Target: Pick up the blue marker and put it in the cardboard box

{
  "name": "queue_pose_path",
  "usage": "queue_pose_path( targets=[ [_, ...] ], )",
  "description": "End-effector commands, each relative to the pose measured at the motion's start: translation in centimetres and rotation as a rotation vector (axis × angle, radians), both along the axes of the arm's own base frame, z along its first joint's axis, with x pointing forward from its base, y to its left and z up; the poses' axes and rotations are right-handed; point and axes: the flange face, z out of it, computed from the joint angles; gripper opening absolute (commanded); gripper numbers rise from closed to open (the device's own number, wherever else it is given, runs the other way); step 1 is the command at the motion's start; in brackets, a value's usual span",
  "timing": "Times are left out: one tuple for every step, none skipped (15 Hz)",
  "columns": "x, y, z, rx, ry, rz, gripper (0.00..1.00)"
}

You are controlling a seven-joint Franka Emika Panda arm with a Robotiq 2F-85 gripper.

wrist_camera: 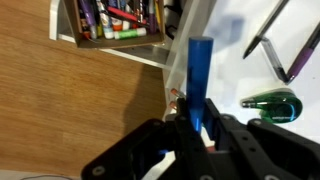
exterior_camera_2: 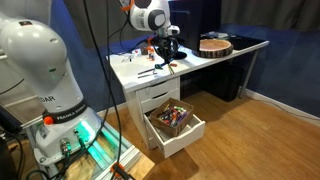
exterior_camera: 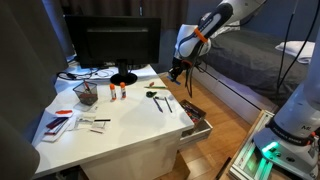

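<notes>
The cardboard box (wrist_camera: 118, 17) is below the desk top, so my gripper will next move past the desk's edge and down over the box to release the blue marker (wrist_camera: 200, 75).
My gripper (wrist_camera: 197, 125) is shut on the blue marker (wrist_camera: 200, 75), which sticks straight out from between the fingers. In both exterior views the gripper (exterior_camera: 178, 70) (exterior_camera_2: 166, 55) hangs above the white desk's edge, on the side of the open drawer. The brown cardboard box (exterior_camera: 193, 110) (exterior_camera_2: 172, 119) lies in that open drawer below the desk top and holds several markers. In the wrist view the box (wrist_camera: 112, 20) is at the top, ahead of the marker tip and lower down.
A monitor (exterior_camera: 118, 45), a black mesh pen cup (exterior_camera: 86, 93) and orange-and-white tubes (exterior_camera: 118, 91) stand on the desk (exterior_camera: 110, 130). Dark slender sticks (wrist_camera: 270, 40) and a green object (wrist_camera: 272, 103) lie beside the gripper. A round wooden object (exterior_camera_2: 214, 44) sits further along the desk.
</notes>
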Motion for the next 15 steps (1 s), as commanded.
queue_pose_path(
  targets=[
    [-3.2, -4.5, 1.2, -0.032, 0.039, -0.089, 0.05],
    [-3.9, -5.9, 1.0, -0.047, 0.05, -0.12, 0.05],
    [-4.5, -7.1, 0.6, -0.057, 0.06, -0.144, 0.05],
    [-5.1, -8.2, -0.1, -0.066, 0.074, -0.169, 0.05],
    [-5.7, -9.1, -1.1, -0.078, 0.09, -0.19, 0.05],
    [-6.3, -9.7, -2.4, -0.089, 0.106, -0.207, 0.05],
    [-6.9, -10.1, -3.5, -0.098, 0.127, -0.221, 0.05],
    [-7.6, -10.3, -5.0, -0.113, 0.144, -0.237, 0.05],
    [-8.2, -10.3, -6.4, -0.12, 0.167, -0.243, 0.05],
    [-8.7, -10.2, -7.8, -0.125, 0.174, -0.249, 0.05],
    [-9.1, -10.0, -9.2, -0.12, 0.178, -0.249, 0.05],
    [-9.4, -9.8, -10.6, -0.117, 0.182, -0.249, 0.05],
    [-9.7, -9.7, -11.9, -0.123, 0.187, -0.249, 0.05],
    [-9.9, -9.7, -13.2, -0.123, 0.193, -0.248, 0.05],
    [-9.9, -9.7, -14.6, -0.125, 0.188, -0.246, 0.05]
  ],
)
